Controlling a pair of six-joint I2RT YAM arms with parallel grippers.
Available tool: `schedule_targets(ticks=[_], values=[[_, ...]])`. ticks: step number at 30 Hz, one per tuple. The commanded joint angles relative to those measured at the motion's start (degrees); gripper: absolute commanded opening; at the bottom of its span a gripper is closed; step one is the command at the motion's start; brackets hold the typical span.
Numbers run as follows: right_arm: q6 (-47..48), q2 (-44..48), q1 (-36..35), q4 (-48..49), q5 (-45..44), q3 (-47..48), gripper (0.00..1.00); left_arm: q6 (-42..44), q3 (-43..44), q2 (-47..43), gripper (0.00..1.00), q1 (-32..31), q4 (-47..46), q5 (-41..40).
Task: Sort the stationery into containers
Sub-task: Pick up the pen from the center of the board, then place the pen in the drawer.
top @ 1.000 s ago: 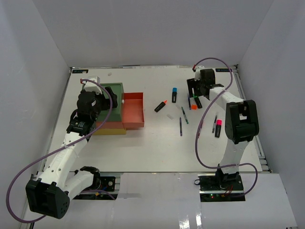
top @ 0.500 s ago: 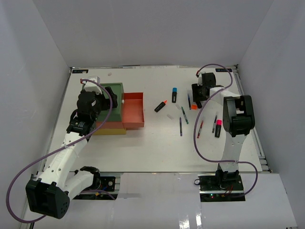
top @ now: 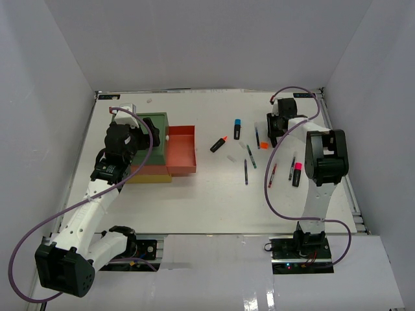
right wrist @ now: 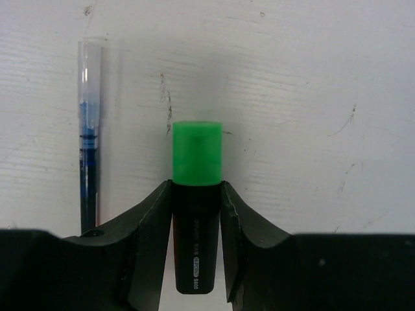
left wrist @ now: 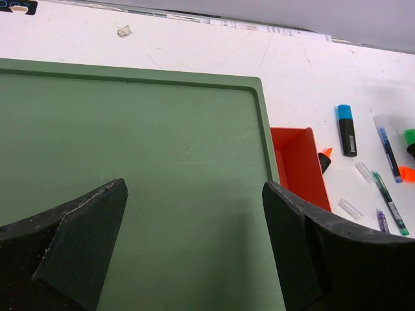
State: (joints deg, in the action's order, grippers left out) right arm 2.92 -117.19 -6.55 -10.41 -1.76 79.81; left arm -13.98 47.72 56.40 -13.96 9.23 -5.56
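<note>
I will next lift the black highlighter with my right gripper to the left in the top view, over the red-orange drawer (top: 181, 149), because that drawer is open and empty.
My right gripper (right wrist: 196, 184) is shut on a black highlighter with a green cap (right wrist: 196, 159), low over the white table; in the top view it (top: 275, 129) is at the far right. A thin blue pen (right wrist: 87, 168) lies just left of it. My left gripper (left wrist: 194, 188) is open and empty above the green top of the drawer stack (left wrist: 149, 129), also in the top view (top: 155, 123). The red-orange drawer (top: 181, 150) stands pulled out. A blue-capped highlighter (top: 237, 128) and an orange-capped one (top: 219, 144) lie between the stack and my right gripper.
Several thin pens (top: 251, 155) lie mid-table. A pink-capped highlighter (top: 297, 173) and another pen (top: 272, 175) lie nearer the right arm. An orange cap (top: 263, 145) shows just below my right gripper. White walls enclose the table on three sides.
My right gripper has shifted a little to the right and its arm has moved only slightly. The left arm has not moved.
</note>
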Motion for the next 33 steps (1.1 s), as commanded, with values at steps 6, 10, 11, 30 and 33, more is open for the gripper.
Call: schedule_targets(ticks=[6, 10, 11, 30, 33], values=[[-9.3, 15.9, -7.3, 4.3, 5.3, -4.9, 0.23, -1.1, -0.4, 1.0, 0.96, 0.0, 6.0, 2.3], [-16.4, 20.9, -14.4, 9.4, 8.8, -7.7, 0.22, -1.3, -0.4, 1.0, 0.96, -0.1, 5.9, 2.2], [-18.2, 21.4, -17.4, 10.6, 9.6, -8.0, 0.24, -1.3, -0.4, 1.0, 0.96, -0.1, 6.0, 2.1], [-35.0, 11.9, -37.8, 26.9, 11.2, -0.4, 0.62, -1.2, -0.5, 0.0, 0.96, -0.1, 6.0, 1.6], [-34.0, 12.1, -37.8, 26.7, 10.3, -0.6, 0.67, -1.3, -0.5, 0.0, 0.96, 0.0, 6.0, 1.6]])
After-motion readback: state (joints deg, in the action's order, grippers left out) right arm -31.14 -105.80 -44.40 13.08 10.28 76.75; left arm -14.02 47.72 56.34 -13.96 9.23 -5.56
